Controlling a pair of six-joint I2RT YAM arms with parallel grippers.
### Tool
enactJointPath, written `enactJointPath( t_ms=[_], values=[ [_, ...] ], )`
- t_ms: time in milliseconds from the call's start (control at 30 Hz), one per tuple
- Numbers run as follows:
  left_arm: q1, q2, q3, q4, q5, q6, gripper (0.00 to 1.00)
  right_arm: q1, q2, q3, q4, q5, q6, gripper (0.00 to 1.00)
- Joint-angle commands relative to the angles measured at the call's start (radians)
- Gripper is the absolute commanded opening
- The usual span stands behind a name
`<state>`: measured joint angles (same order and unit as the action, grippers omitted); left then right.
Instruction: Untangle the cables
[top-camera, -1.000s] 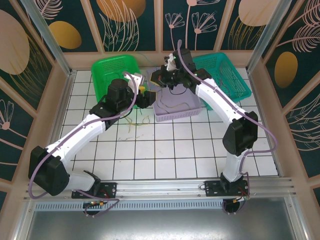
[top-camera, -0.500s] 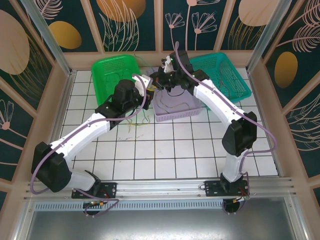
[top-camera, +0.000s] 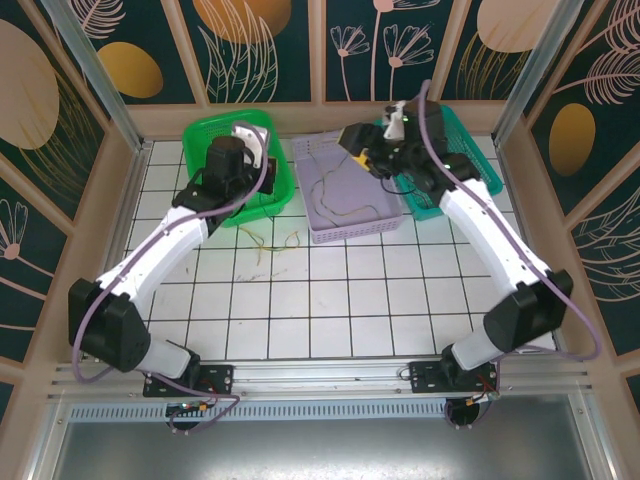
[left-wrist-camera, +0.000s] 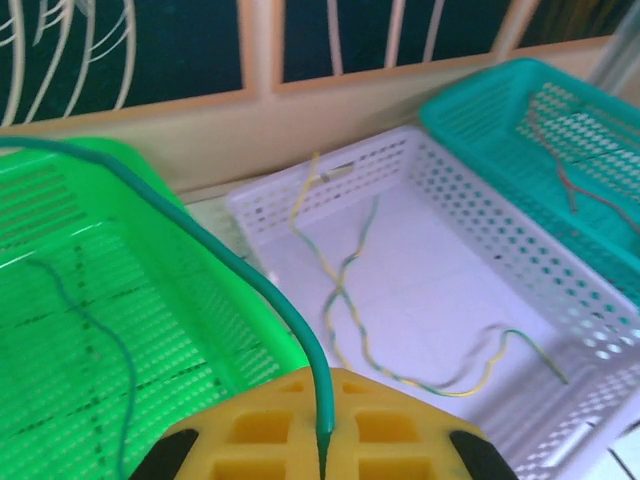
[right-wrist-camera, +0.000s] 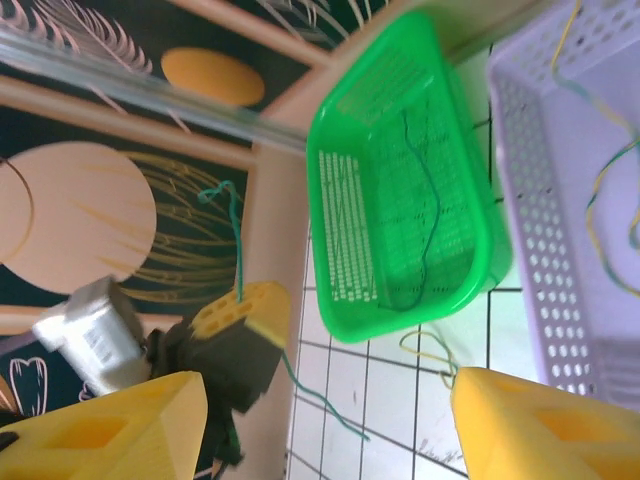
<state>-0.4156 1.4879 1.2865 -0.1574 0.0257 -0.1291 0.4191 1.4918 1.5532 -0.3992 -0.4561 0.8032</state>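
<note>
Another green cable already lies lengthwise in the green basket, so my left gripper will next move outward and down over it and release the thin cable.
My left gripper hangs over the green basket, shut on a thin green cable that arcs up and to the left from its yellow fingers. In the right wrist view that gripper shows with the green cable rising above it and a tail hanging below. My right gripper stands open with nothing between its fingers, above the back right part of the lilac basket. Loose yellow and green cables lie on the tiles in front of the green basket.
One green cable lies in the green basket. Twisted yellow-green cables lie in the lilac basket. Reddish cables lie in the teal basket. Wooden walls close the back and both sides.
My left gripper swung back and left from the lilac basket's corner to above the green basket, carrying the green cable. My right gripper opened and moved right toward the teal basket.
</note>
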Motion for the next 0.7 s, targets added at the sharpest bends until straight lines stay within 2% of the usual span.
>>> enactJointPath(
  t_ms=[0, 133, 267, 400, 567, 600, 633, 667],
  values=[
    [0.058, 0.094, 0.112, -0.131, -0.041, -0.027, 0.00, -0.017, -0.062, -0.061, -0.001, 0.055, -0.051, 0.67],
    [0.127, 0.234, 0.253, -0.193, -0.017, -0.106, 0.00, -0.021, -0.105, -0.123, -0.005, 0.065, -0.049, 0.66],
    [0.165, 0.436, 0.471, -0.292, 0.040, -0.219, 0.00, -0.021, -0.132, -0.175, 0.008, 0.066, -0.028, 0.66],
    [0.180, 0.630, 0.693, -0.405, 0.023, -0.283, 0.00, -0.021, -0.151, -0.191, 0.007, 0.080, -0.026, 0.66],
    [0.184, 0.786, 0.888, -0.520, -0.017, -0.325, 0.00, -0.022, -0.161, -0.195, -0.021, 0.097, -0.032, 0.66],
    [0.184, 0.792, 0.893, -0.516, -0.015, -0.326, 0.03, -0.022, -0.165, -0.201, -0.021, 0.097, -0.032, 0.66],
    [0.183, 0.792, 0.886, -0.502, -0.012, -0.324, 0.14, -0.022, -0.169, -0.206, -0.021, 0.097, -0.031, 0.66],
    [0.184, 0.787, 0.875, -0.486, -0.003, -0.317, 0.29, -0.022, -0.173, -0.211, -0.018, 0.096, -0.026, 0.66]
  ],
)
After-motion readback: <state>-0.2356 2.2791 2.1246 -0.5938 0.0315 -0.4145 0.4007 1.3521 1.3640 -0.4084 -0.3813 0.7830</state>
